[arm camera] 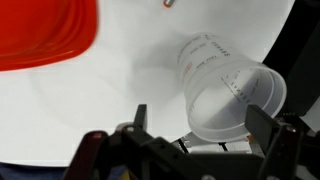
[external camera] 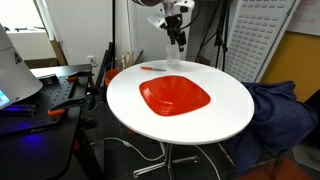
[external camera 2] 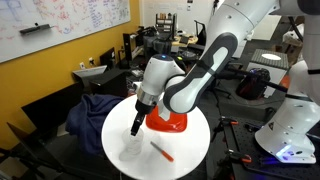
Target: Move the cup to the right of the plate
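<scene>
My gripper lowers slightly and closes across that part of the cup's side next, since the cup's plate-side rim (arm camera: pixel 195 118) already lies between my open fingers.
The cup (arm camera: pixel 228 92) is a small clear tumbler standing on the round white table (arm camera: pixel 120 110); in the wrist view it lies between my two fingers, closer to the right one. My gripper (arm camera: pixel 200 120) is open and hovers just above the cup without holding it. It also shows in both exterior views (external camera: pixel 179 42) (external camera 2: pixel 137 127), where the cup is plain to see beneath it. The red-orange plate (external camera: pixel 175 95) lies at the table's centre. It fills the top left of the wrist view (arm camera: pixel 45 30) and sits partly behind my arm (external camera 2: pixel 170 124).
A thin orange pen (external camera: pixel 152 68) lies on the table near the plate and also shows in an exterior view (external camera 2: pixel 162 152). The table's edge (arm camera: pixel 285 45) is close beside the cup. A blue cloth-covered chair (external camera: pixel 275 110) and cluttered desks (external camera: pixel 50 95) surround the table.
</scene>
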### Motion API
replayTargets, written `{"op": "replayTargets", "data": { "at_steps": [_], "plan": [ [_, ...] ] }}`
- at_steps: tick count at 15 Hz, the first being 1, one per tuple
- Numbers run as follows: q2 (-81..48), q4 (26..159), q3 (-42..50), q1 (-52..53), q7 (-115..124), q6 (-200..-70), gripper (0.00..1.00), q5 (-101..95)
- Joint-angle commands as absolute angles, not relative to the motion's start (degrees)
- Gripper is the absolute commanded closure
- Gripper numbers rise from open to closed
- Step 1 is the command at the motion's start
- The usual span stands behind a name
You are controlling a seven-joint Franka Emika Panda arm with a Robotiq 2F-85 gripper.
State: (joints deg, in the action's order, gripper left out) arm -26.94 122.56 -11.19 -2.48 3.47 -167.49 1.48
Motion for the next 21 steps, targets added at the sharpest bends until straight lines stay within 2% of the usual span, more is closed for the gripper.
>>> {"op": "replayTargets", "data": {
  "at_steps": [1, 10, 12, 21],
  "plan": [
    [-27.5, 120.41, -10.13, -1.87, 1.62, -163.44, 0.0, 3.65],
    [-31.05, 115.21, -7.49, 0.02, 2.03, -157.93, 0.0, 2.65],
    [-31.75, 114.32, -7.45, 0.28, 1.96, -157.59, 0.26, 2.67],
    [-33.54, 111.8, -7.39, 0.86, 1.8, -156.41, 0.95, 2.58]
  ]
}}
